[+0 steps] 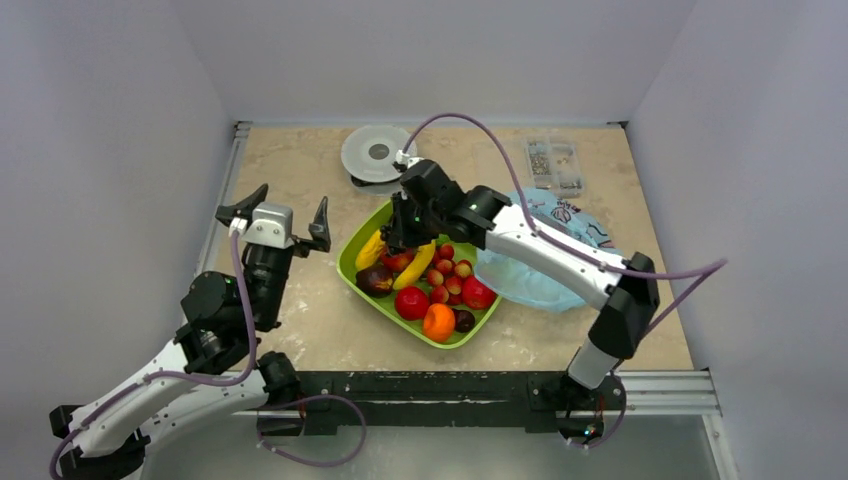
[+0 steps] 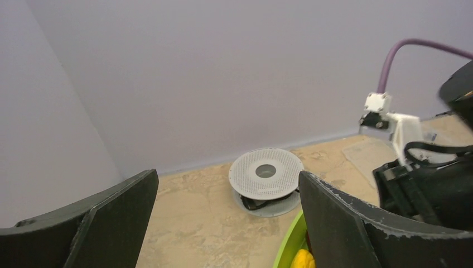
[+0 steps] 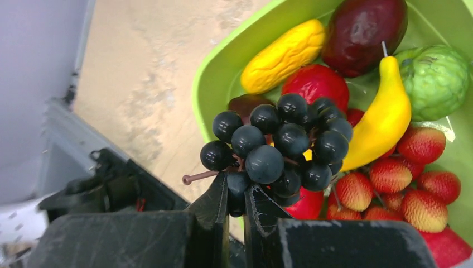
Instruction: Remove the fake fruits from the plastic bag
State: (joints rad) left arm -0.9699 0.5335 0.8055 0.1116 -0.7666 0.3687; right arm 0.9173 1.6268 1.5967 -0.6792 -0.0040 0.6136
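Note:
My right gripper will next lower the grape bunch (image 3: 284, 142) over the red ball between the yellow oblong and banana (image 1: 415, 266), because the bunch already hangs inside the tray's rim.
My right gripper (image 1: 405, 238) (image 3: 236, 192) is shut on a dark grape bunch (image 3: 284, 142) and holds it just above the far-left part of the green tray (image 1: 349, 271). In the tray lie a banana (image 1: 415, 266) (image 3: 380, 117), a dark purple-brown fruit (image 1: 375, 280), three red balls (image 1: 411, 302) (image 1: 478, 293) and an orange (image 1: 438, 322). The light-blue plastic bag (image 1: 525, 281) lies flat right of the tray, partly under my right arm. My left gripper (image 1: 283, 213) (image 2: 227, 176) is open and empty, raised left of the tray.
A red berry cluster (image 3: 401, 178), a lumpy green ball (image 3: 435, 75) and a yellow lumpy oblong (image 3: 283, 56) also sit in the tray. A white perforated disc (image 1: 378, 153) (image 2: 266, 172) and a clear compartment box (image 1: 555, 162) stand at the back. Walls enclose three sides.

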